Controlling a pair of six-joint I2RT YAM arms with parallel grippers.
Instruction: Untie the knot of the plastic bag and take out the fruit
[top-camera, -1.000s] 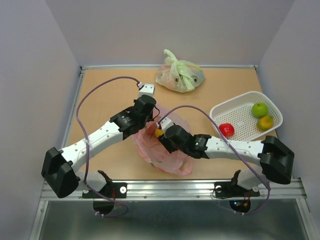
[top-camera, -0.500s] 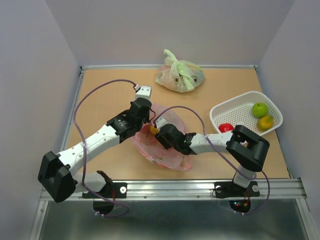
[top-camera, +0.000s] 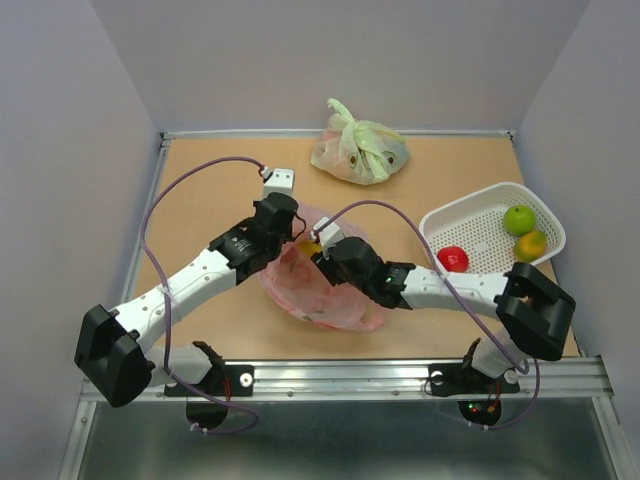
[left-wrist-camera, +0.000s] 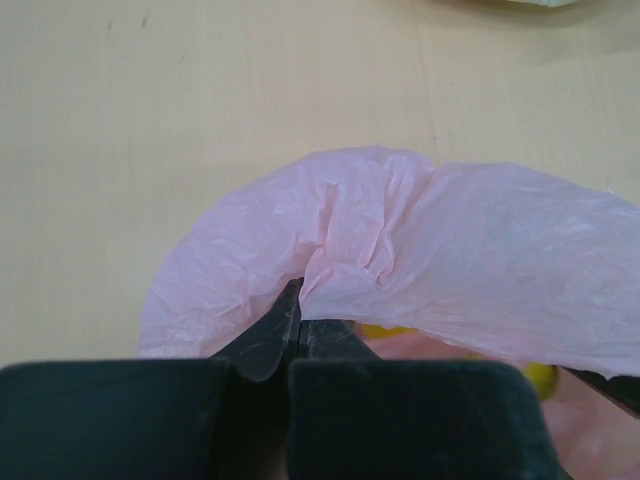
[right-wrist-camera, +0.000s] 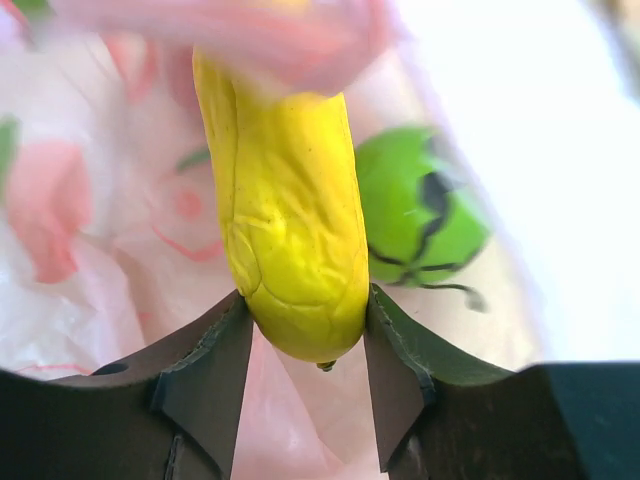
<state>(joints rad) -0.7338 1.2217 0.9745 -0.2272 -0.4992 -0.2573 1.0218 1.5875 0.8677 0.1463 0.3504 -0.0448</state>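
Next, my right gripper will rise, cross to the basket's bare bottom by the green apple, to the gripper's right in the top view, and release the banana.
The pink plastic bag (top-camera: 318, 290) lies open at the table's middle. My left gripper (top-camera: 290, 232) is shut on the bag's rim (left-wrist-camera: 340, 265) and holds it up at the far left side. My right gripper (top-camera: 322, 252) is at the bag's mouth, shut on the yellow banana (right-wrist-camera: 285, 230), which also shows in the top view (top-camera: 312, 247). A green toy watermelon with black stripes lies in the bag behind the banana. The red apple (top-camera: 453, 259), green apple (top-camera: 519, 219) and an orange-yellow fruit (top-camera: 531, 244) lie in the white basket (top-camera: 470, 218).
A pale green tied bag (top-camera: 358, 150) with fruit inside lies at the back centre. The white basket stands at the right. Purple cables loop over both arms. A metal rail runs along the near table edge (top-camera: 340, 375).
My right gripper has moved up and back from deep in the bag towards its mouth with the banana. My left gripper has shifted slightly back-left, still holding the rim.
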